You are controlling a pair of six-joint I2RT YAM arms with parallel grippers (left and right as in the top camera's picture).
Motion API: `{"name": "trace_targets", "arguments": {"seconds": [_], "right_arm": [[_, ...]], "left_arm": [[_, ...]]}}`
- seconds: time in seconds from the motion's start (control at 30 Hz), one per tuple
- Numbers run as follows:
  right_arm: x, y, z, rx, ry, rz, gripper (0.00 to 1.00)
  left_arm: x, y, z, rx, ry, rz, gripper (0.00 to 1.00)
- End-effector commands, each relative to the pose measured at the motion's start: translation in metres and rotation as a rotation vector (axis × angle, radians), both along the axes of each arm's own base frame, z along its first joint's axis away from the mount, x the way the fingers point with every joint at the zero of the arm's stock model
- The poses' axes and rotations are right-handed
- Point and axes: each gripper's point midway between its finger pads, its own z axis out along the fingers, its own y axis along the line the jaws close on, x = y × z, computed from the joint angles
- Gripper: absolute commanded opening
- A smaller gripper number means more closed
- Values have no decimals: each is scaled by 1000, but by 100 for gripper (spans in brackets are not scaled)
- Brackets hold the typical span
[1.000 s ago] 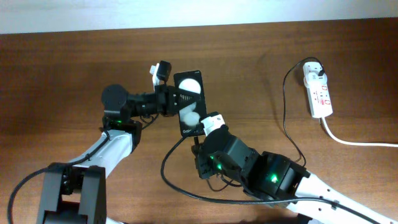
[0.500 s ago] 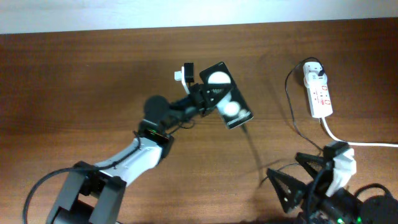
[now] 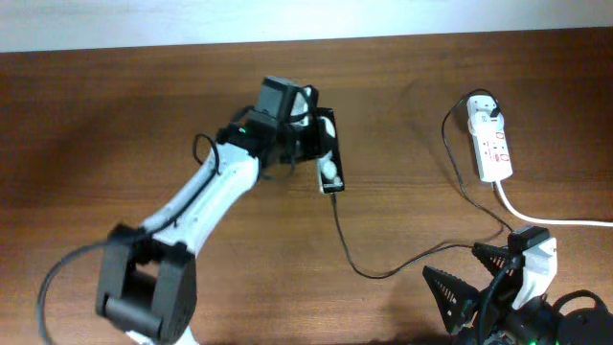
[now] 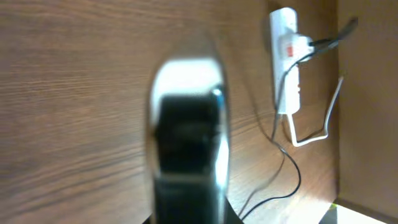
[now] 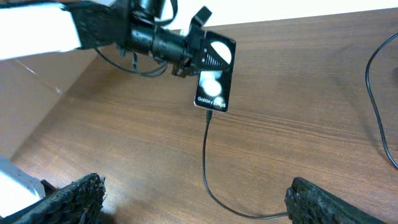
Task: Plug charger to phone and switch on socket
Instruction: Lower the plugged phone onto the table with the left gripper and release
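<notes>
The plug is already in the phone's bottom edge, so the left gripper needs to lower the black phone flat onto the bare wood below and let go of it.
The black phone hangs above the table with my left gripper shut on its upper part. It faces the right wrist view, where its "Galaxy" lettering shows; overhead it stands on edge. The charger cable has its plug in the phone's bottom edge. From there it trails over the wood to the white adapter head in the socket at the far right. My right gripper is open and empty at the near right edge, away from the phone.
The socket's thick white cord runs off the right edge. In the left wrist view the phone is a blurred dark bar, with the socket beyond it. A pale wall borders the table's far edge.
My right gripper opened, let go at the phone's bottom end and drew back to the near right. The left arm swung the phone toward the right and turned it on edge, cable trailing.
</notes>
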Motion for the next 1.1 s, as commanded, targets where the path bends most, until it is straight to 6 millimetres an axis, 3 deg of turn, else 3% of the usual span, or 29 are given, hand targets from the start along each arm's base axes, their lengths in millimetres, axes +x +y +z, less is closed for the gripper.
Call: {"name": "trace_targets", "arguments": {"seconds": [0.0,0.07,0.17,0.23,0.3,0.47,0.7,0.83,0.9,0.93,1.03,1.07], "right_arm": [[1,-3,3,9,-7,-15,96],[1,-3,3,8,-7,-15,96],[1,-3,3,8,-8,-16,96],[1,-3,3,8,-8,-16,96],[1,-3,3,8,-8,-15,97],[1,-3,3,6,-6,-15,97],[0,-3,2,5,-5,-16,98],[0,-3,2,5,-5,-16,98],[1,-3,2,4,-5,-16,99],[1,-3,2,5,-6,-15,99],[1,-3,2,4,-5,-15,99],[1,-3,2,4,-5,-16,99]], "left_arm": [[0,-2,-32,-87,106,-99,2],[-3,0,-77,-52,176,-120,4],[-2,-1,-101,-42,211,-116,3],[4,-22,-102,-75,174,-119,2],[9,-36,-103,-28,90,-117,6],[14,-26,-116,83,67,-56,12],[5,-21,-123,113,114,-54,23],[5,-20,-124,115,117,-54,41],[2,-18,-126,125,130,-52,61],[1,-14,-129,150,138,-40,64],[-5,2,-140,233,174,-8,87],[-7,3,-141,242,186,-8,100]]}}
